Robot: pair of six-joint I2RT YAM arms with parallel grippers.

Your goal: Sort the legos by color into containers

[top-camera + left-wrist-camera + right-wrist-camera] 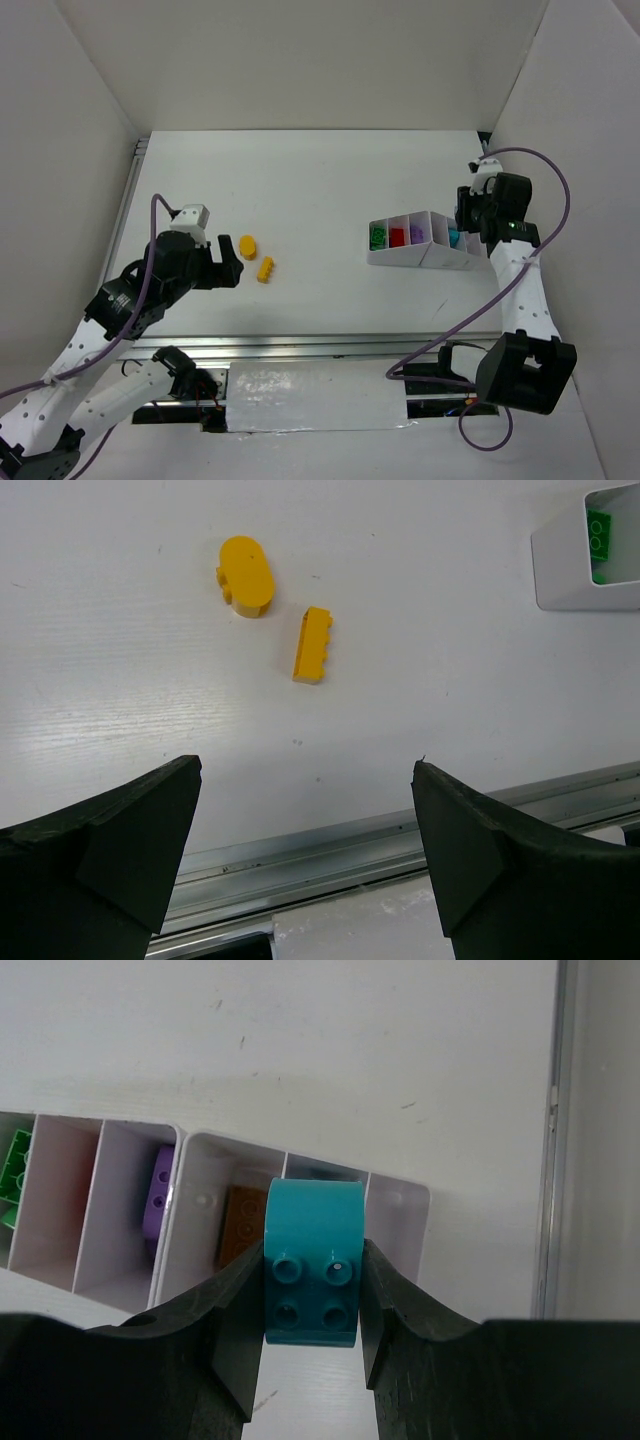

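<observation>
Another teal piece already shows in the section of the white tray beside the orange-brown brick, so my right gripper will next move down into that section and let go of the teal brick.
Two yellow legos lie on the table at the left: a rounded one and a long one. My left gripper is open and empty, just left of them. The white tray holds a green brick, a red brick, a purple brick and an orange-brown brick. My right gripper is shut on a teal brick, held over the tray's right-hand compartments.
The tray's left corner with the green brick shows in the left wrist view. A metal rail runs along the table's near edge. White walls enclose the table; the right wall is close to the right arm.
</observation>
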